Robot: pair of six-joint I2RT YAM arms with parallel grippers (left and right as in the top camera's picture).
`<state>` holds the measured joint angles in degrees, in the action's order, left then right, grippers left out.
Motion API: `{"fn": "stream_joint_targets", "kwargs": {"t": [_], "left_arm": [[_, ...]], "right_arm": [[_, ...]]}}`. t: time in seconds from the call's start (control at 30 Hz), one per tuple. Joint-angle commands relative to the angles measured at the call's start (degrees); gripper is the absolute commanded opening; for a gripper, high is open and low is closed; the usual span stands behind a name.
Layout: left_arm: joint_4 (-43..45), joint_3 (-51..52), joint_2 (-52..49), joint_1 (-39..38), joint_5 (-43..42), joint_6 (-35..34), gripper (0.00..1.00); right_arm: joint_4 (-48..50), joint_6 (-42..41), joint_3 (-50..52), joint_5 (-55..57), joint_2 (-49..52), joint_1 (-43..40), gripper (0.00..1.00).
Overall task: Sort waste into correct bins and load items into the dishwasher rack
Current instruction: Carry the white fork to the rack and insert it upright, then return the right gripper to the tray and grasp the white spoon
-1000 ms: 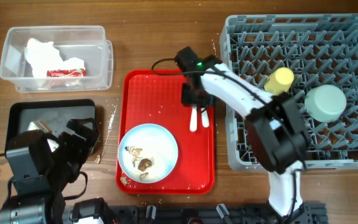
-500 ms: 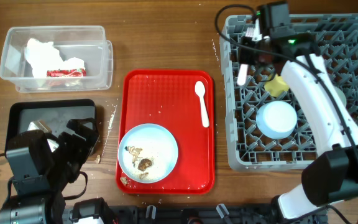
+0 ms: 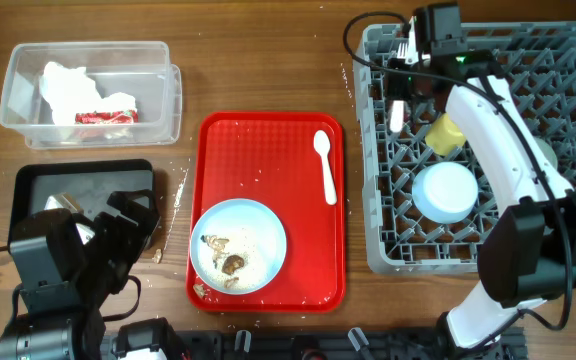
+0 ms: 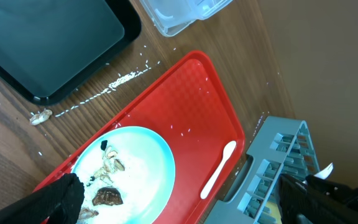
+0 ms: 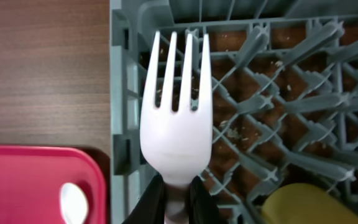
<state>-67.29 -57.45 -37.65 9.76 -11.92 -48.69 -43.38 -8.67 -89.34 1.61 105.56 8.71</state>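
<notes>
The robot's right gripper will move toward the yellow-green cup and let go of the fork (image 3: 396, 112) over empty rack slots, since the fork is hanging close to the rack's side by the red tray.
My right gripper (image 3: 403, 82) (image 5: 176, 193) is shut on a white plastic fork (image 3: 396, 112) (image 5: 176, 130), held tines forward over the far left corner of the grey dishwasher rack (image 3: 568, 250) (image 5: 120, 93). The yellow-green cup (image 3: 446, 135) (image 5: 309, 205) and the upturned light blue bowl (image 3: 445, 190) sit in the rack. The pale green dish is hidden by my right arm. The white spoon (image 3: 325, 170) (image 4: 219, 168) and the light blue plate (image 3: 258, 235) (image 4: 142, 155) with food scraps (image 3: 230, 263) (image 4: 107, 196) lie on the red tray (image 3: 268, 150). My left gripper (image 3: 133, 225) (image 4: 179, 205) is open near the plate.
The clear box (image 3: 168, 90) at the far left holds white tissue (image 3: 63, 85) and a red-and-white wrapper (image 3: 103, 116). The black tray (image 3: 78, 180) (image 4: 42, 43) lies in front of it. Crumbs (image 4: 40, 116) are scattered on the wood between the black tray and the red tray.
My right arm has carried the fork from the red tray to the rack's far left corner, then shifted slightly. The spoon stays on the tray. The left arm has not moved.
</notes>
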Motion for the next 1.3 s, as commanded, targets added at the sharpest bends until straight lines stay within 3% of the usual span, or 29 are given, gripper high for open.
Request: {"fn": "stream_joint_targets", "kwargs": {"t": [0.0, 0.4, 0.43, 0.5, 0.57, 0.73, 0.97, 1.07, 1.27], "left_arm": [[0.2, 0.0, 0.1, 0.1, -0.6, 0.5, 1.0], [0.2, 0.0, 0.1, 0.1, -0.6, 0.5, 1.0], [0.2, 0.0, 0.1, 0.1, -0.6, 0.5, 1.0], [0.2, 0.0, 0.1, 0.1, -0.6, 0.5, 1.0], [0.2, 0.0, 0.1, 0.1, -0.6, 0.5, 1.0], [0.2, 0.0, 0.1, 0.1, -0.6, 0.5, 1.0], [0.2, 0.0, 0.1, 0.1, -0.6, 0.5, 1.0], [0.2, 0.0, 0.1, 0.1, -0.6, 0.5, 1.0], [0.2, 0.0, 0.1, 0.1, -0.6, 0.5, 1.0]], "right_arm": [[0.5, 7.4, -0.1, 1.8, -0.1, -2.3, 0.04], [1.7, 10.0, 0.2, -4.3, 1.2, -6.1, 0.06], [1.7, 10.0, 0.2, -4.3, 1.3, -6.1, 0.09], [1.2, 9.9, 0.2, -4.3, 1.4, -6.1, 0.27], [0.3, 9.5, 0.2, -4.3, 1.4, -6.1, 0.34], [-2.6, 6.5, 0.2, -7.3, 1.3, -6.1, 0.34], [-8.5, 5.3, 0.2, -28.1, -2.9, -4.0, 0.33], [-11.2, 1.3, 0.2, -26.7, -4.9, 1.0, 0.33], [-12.9, -9.1, 1.0, -9.9, -3.5, 13.4, 0.36]]}}
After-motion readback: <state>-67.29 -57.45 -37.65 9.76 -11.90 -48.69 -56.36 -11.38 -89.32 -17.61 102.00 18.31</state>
